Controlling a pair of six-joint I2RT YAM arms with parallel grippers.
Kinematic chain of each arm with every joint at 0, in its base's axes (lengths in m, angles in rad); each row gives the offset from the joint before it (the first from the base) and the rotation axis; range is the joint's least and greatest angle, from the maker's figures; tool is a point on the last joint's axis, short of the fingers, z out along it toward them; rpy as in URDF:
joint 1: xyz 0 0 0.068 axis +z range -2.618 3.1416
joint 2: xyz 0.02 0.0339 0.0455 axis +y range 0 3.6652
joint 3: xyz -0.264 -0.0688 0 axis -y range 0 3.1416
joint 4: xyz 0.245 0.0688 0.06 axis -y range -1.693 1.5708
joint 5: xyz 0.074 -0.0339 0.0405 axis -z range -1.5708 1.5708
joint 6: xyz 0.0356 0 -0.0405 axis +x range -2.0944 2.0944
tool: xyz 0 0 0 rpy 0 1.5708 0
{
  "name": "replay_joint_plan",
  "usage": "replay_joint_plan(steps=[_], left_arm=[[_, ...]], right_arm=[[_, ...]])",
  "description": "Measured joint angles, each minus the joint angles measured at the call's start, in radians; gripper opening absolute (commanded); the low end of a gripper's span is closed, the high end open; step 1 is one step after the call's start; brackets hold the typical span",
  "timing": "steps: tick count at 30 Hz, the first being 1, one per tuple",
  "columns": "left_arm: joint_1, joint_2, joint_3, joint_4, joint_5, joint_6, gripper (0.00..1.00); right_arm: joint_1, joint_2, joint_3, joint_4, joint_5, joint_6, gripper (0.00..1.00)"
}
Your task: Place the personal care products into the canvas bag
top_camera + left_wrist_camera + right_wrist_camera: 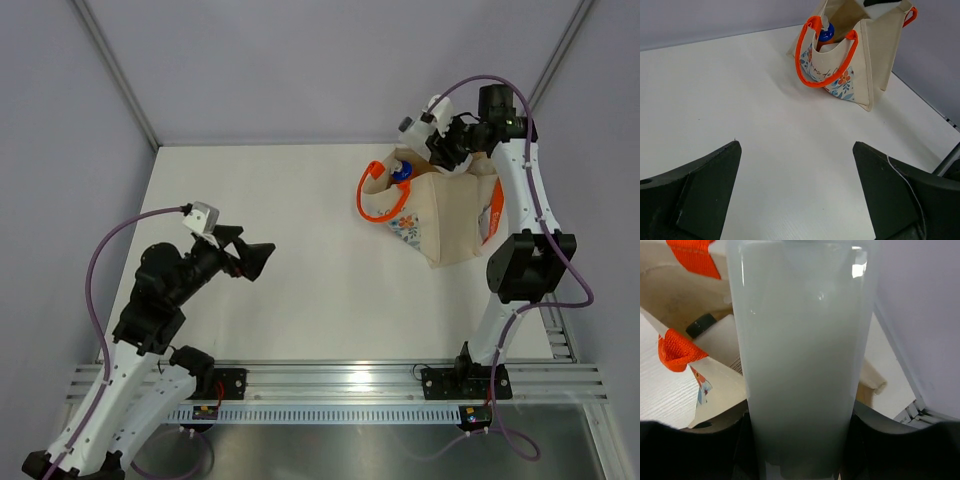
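My right gripper will next move down and to the right in the top view, into the canvas bag's opening that lies below, and release the tube [800, 355].
My right gripper [800, 442] is shut on a silvery-white tube [800, 355] that slants between its fingers and fills the middle of the right wrist view. It hangs over the open mouth of the canvas bag [445, 220], which stands at the far right of the table with one orange handle [378, 200] drooping left and the other on the right. Inside the bag lie a white flat bottle [722, 342] with a black cap [701, 325] and a blue-capped container [826, 34]. Far off at the left, my left gripper [255, 260] is open over bare table, nothing between its fingers [705, 185].
The bag stands close to the table's right edge [925, 100] and the back wall. A metal rail [330, 380] with both arm bases runs along the near edge. White tabletop [290, 250] lies between the left gripper and the bag.
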Motion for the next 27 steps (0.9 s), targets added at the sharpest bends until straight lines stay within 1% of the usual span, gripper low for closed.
replay_joint_plan(steps=[5,7,11,18,22,26,27], left_arm=[[0.000,-0.007,-0.004,0.000,-0.002,-0.004,0.99],[0.000,-0.006,-0.007,0.000,-0.002,-0.006,0.99],[0.000,0.001,-0.009,-0.001,-0.002,-0.008,0.99],[0.000,0.021,-0.009,-0.011,-0.004,-0.008,0.99],[0.000,0.027,-0.009,-0.015,-0.007,-0.008,0.99],[0.000,0.027,-0.011,-0.016,-0.010,-0.008,0.99],[0.000,0.027,-0.011,-0.016,-0.010,-0.008,0.99]], right_arm=[[-0.006,-0.063,-0.172,0.114,-0.021,-0.134,0.00],[-0.005,-0.092,-0.210,0.136,-0.013,-0.183,0.00],[-0.004,-0.088,-0.211,0.176,0.036,-0.236,0.00],[-0.032,-0.026,-0.131,0.160,0.123,-0.357,0.00],[-0.048,-0.019,-0.155,0.167,0.158,-0.434,0.00],[-0.066,-0.032,-0.261,0.172,0.158,-0.541,0.08],[-0.069,-0.036,-0.288,0.167,0.156,-0.570,0.13]])
